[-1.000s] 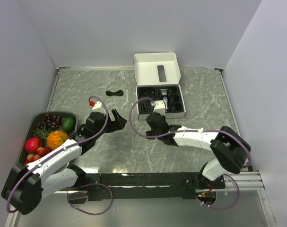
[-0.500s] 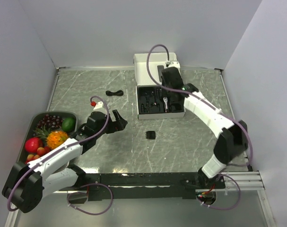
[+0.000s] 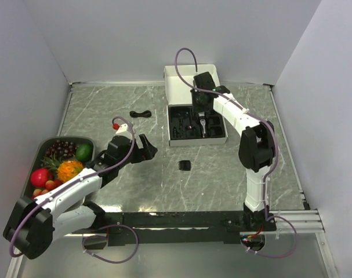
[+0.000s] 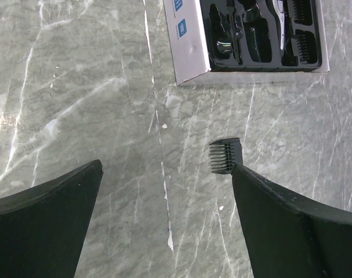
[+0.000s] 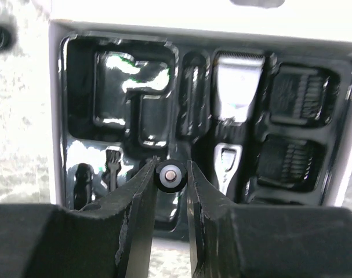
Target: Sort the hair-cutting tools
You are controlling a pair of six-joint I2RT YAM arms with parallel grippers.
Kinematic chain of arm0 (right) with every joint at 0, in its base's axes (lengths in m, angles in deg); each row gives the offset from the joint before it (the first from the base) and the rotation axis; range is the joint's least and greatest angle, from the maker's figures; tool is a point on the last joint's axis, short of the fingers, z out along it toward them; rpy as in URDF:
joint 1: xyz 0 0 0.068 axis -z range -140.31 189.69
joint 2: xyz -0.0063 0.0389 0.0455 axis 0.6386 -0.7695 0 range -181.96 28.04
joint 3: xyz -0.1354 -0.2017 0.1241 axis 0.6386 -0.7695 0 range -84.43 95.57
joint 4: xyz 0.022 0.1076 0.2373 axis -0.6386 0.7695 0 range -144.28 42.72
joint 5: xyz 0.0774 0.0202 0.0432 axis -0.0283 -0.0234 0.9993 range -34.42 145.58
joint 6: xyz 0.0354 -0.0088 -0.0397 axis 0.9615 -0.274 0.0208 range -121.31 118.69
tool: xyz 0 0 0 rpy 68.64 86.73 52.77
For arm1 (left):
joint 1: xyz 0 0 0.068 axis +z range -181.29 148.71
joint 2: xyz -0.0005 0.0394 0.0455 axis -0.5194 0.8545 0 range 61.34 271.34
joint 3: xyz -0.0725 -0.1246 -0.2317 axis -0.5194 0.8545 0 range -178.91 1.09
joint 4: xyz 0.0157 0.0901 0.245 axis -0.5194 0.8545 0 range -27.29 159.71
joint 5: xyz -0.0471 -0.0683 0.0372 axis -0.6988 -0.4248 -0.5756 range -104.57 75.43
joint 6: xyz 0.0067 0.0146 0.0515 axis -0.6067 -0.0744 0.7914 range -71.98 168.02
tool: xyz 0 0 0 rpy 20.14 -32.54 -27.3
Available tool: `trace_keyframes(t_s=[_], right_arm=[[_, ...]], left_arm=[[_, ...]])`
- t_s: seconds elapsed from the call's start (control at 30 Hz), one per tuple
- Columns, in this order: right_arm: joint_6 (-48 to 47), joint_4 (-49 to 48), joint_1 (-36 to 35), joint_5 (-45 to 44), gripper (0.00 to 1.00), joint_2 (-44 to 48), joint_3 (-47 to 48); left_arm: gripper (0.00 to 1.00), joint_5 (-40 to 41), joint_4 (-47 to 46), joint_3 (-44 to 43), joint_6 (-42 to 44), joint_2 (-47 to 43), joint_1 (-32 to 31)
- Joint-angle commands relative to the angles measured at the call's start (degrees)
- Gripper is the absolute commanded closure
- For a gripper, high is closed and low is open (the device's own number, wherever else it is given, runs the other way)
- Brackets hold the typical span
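Note:
My right gripper is holding the tiny black cylindrical piece above the empty narrow slot beside the clipper's head. Next it should bring the piece down into the slot and release it.
My right gripper is shut on the tiny black cylindrical piece, whose pale round end faces the camera. It hangs just above the black insert of the open white box. The silver-and-black clipper lies in its slot in that insert, with two comb guards to its right. In the top view the right gripper is over the back of the box. A loose black comb guard lies on the table, close to my open, empty left gripper's right finger. The coiled black cable lies left of the box.
A dark tray with colourful fruit sits at the left edge, beside the left arm. The box lid stands open against the back wall. White walls close in the marble table on three sides.
The right arm has swung from the middle of the table up to the box, still shut on the small piece. The loose comb guard now shows where it was. The left arm has barely moved.

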State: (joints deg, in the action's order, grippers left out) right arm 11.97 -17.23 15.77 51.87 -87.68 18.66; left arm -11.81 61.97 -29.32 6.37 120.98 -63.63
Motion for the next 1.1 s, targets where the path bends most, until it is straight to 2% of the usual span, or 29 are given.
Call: trace_keyframes(t_s=[0.0, 0.2, 1.07], right_arm=[[-1.76, 2.58, 1.77, 2.91, 1.0, -2.74, 8.08], [-2.38, 3.37, 2.3, 3.44, 1.0, -6.7, 11.52], [-3.0, 2.58, 3.53, 3.35, 1.0, -12.6, 12.4]], left_arm=[[0.01, -0.74, 0.12, -2.89, -0.45, 0.83, -0.27], [0.01, -0.83, 0.2, -3.69, -0.28, 1.8, -0.27], [0.01, -1.09, -1.73, -3.78, -0.98, 4.79, -0.36]])
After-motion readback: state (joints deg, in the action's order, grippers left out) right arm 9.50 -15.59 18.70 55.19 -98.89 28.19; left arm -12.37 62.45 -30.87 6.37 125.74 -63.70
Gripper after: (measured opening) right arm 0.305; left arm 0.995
